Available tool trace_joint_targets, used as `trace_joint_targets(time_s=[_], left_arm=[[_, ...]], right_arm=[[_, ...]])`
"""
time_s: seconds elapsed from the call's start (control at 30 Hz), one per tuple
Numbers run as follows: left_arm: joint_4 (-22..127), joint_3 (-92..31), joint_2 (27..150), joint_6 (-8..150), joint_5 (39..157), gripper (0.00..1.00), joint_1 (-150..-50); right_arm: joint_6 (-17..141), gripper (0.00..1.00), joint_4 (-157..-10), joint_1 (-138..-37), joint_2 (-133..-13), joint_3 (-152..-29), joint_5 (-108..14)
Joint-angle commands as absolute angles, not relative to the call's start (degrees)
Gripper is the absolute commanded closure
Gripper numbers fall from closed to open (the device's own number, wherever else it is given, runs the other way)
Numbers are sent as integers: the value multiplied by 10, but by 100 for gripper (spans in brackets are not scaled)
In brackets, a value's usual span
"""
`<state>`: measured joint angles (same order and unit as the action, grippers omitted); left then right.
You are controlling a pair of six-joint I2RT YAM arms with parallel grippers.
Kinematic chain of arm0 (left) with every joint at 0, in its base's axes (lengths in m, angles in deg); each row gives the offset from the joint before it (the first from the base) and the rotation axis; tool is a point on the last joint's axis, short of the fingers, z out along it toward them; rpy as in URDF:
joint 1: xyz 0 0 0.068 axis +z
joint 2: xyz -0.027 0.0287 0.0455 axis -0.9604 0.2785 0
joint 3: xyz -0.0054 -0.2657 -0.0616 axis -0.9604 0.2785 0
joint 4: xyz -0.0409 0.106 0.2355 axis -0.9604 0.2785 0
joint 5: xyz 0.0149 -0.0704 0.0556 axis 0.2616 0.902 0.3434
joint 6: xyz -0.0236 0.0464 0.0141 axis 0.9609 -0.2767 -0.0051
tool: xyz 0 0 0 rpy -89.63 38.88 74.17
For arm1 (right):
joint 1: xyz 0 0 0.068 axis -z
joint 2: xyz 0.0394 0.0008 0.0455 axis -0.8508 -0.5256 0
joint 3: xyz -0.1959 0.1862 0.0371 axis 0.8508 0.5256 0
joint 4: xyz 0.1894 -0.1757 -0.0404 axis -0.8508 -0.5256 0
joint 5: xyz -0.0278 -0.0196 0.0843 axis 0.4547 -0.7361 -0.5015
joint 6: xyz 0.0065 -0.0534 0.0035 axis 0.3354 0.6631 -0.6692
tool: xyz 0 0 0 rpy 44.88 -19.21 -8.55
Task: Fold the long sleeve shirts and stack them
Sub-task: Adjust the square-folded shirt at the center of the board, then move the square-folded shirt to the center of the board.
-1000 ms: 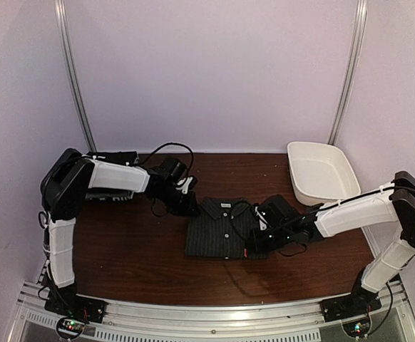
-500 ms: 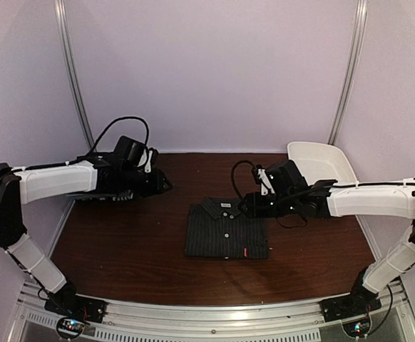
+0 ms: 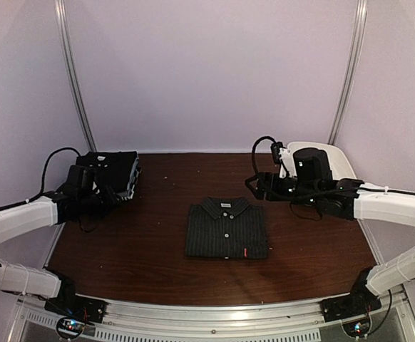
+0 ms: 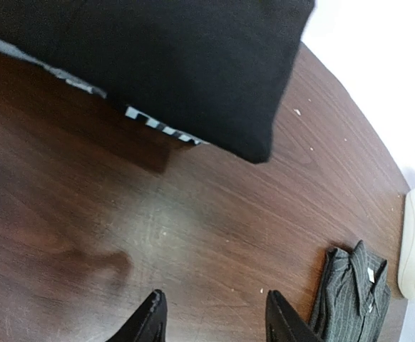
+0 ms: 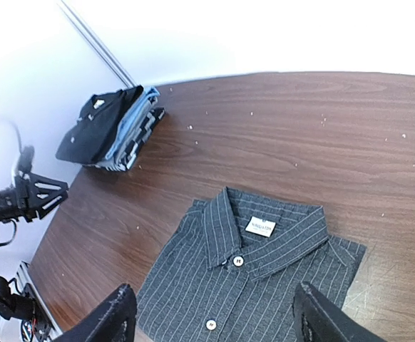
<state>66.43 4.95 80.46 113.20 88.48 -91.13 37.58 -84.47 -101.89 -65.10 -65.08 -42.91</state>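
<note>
I will move my left gripper outward with open fingers, onto the stack's near corner (image 3: 129, 193) (image 4: 252, 146) on the side facing the charcoal shirt, because that corner is farther outward than my gripper.
One long sleeve shirt (image 3: 227, 229), charcoal with pale pinstripes and white buttons, lies folded flat at the table's middle, collar toward the back. It fills the lower half of the right wrist view (image 5: 264, 285) and shows at the left wrist view's lower right corner (image 4: 350, 303). My right gripper (image 3: 254, 187) hovers above and behind the shirt's right side, fingers wide open and empty (image 5: 214, 313). My left gripper (image 3: 116, 198) is far to the left, over bare wood (image 4: 214, 317), open and empty. A stack of folded dark garments (image 3: 111, 173) sits just behind it.
The stack (image 4: 157, 57) has a black shirt on top with blue and checked cloth beneath (image 5: 111, 128). A white plastic tub (image 3: 321, 171) stands at the back right corner. Metal rails run up the back wall on both sides.
Both grippers have left the folded shirt and opened. The left arm swung back left to the stack; the right arm rose and drew back toward the tub. The shirt has not moved.
</note>
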Motion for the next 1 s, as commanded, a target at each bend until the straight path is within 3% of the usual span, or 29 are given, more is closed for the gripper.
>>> trace_joint_targets(time_s=[0.0, 0.5, 0.97], left_arm=[[546, 97, 806, 1176, 943, 52, -861], [368, 67, 1009, 1171, 992, 58, -844], [415, -41, 1123, 1089, 896, 61, -844]], right_arm=[[391, 22, -807, -1009, -610, -624, -415], [397, 16, -778, -986, -504, -567, -426], [406, 15, -801, -981, -469, -555, -415]])
